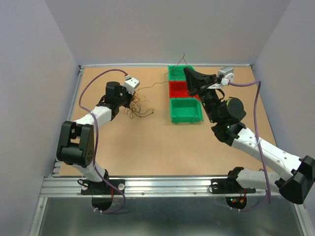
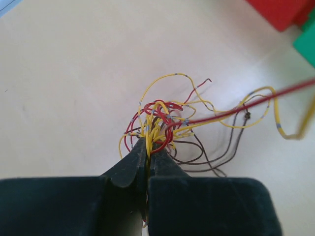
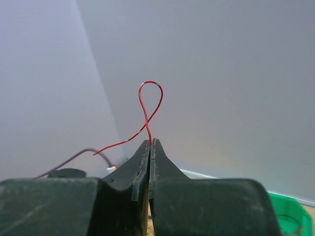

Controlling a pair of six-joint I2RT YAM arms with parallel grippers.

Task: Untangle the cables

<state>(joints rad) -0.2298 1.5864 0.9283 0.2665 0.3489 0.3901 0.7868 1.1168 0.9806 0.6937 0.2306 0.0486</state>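
Observation:
The yellow and red cable pieces go left in the top view with my left gripper next, for release over tabletop farther from the bins, since one red cable still runs taut from them.
A small tangle of thin red, yellow and dark brown cables (image 2: 162, 123) hangs from my left gripper above the tan table, also seen from above as the cables (image 1: 139, 105) at centre left. My left gripper (image 2: 148, 145) is shut on yellow and red strands at the tangle's near edge. One red cable (image 2: 275, 94) runs taut from the tangle off to the right. My right gripper (image 3: 150, 143) is raised above the bins and shut on a red cable (image 3: 150, 101) that loops above its tips; from above, the right gripper (image 1: 186, 69) sits at the back.
Three bins stand in a row at back centre: a green bin (image 1: 177, 73), a red bin (image 1: 180, 89), and a nearer green bin (image 1: 186, 110). Grey walls close the table on three sides. Purple arm cable (image 1: 88, 88) arcs at the left.

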